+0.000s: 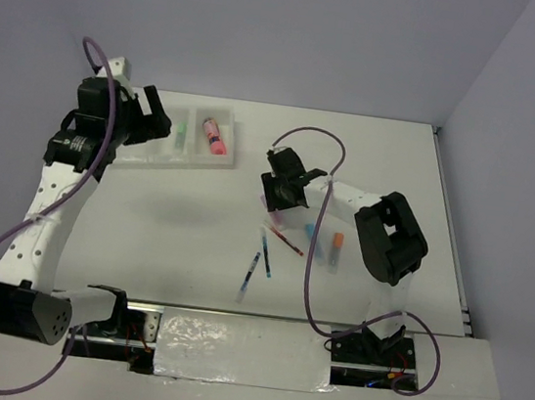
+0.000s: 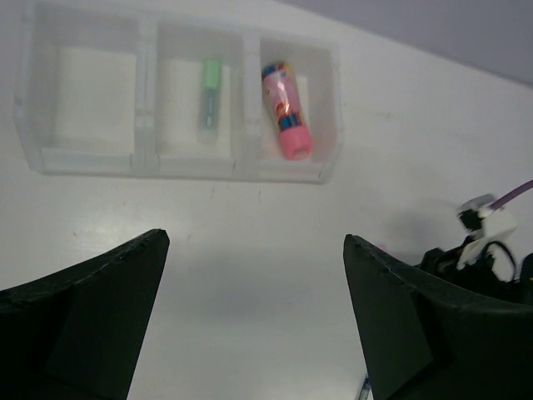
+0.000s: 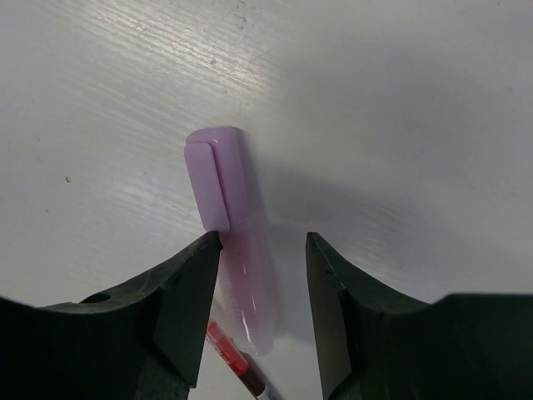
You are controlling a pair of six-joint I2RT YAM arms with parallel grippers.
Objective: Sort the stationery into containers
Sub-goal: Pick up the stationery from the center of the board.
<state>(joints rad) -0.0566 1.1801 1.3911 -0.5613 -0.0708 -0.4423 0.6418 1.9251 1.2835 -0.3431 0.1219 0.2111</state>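
The lilac highlighter's cap end sticks out past the right gripper's fingers, so the left gripper should swing to the right in the top view next, onto that cap.
Three joined translucent bins (image 2: pixel 179 162) lie at the far left of the table (image 1: pixel 170 153). The middle bin holds a green highlighter (image 2: pixel 210 96). The right bin holds the pink tube with a red end (image 2: pixel 286 108), also seen from above (image 1: pixel 215 136). My left gripper (image 2: pixel 254 242) is open and empty, hovering just in front of the bins (image 1: pixel 159 125). My right gripper (image 3: pixel 262 242) is open and low over the table, its jaws on either side of the lilac highlighter (image 3: pixel 229 217), which lies flat. A red pen (image 3: pixel 237 362) lies just beside that highlighter.
Near the right gripper (image 1: pixel 277 199) lie the red pen (image 1: pixel 287 239), two thin blue pens (image 1: pixel 266 256) (image 1: pixel 248 276), a blue highlighter (image 1: pixel 309 230) and an orange-capped white highlighter (image 1: pixel 335 251). The left bin (image 2: pixel 83 92) holds nothing. The right arm's elbow (image 1: pixel 391 238) stands at right.
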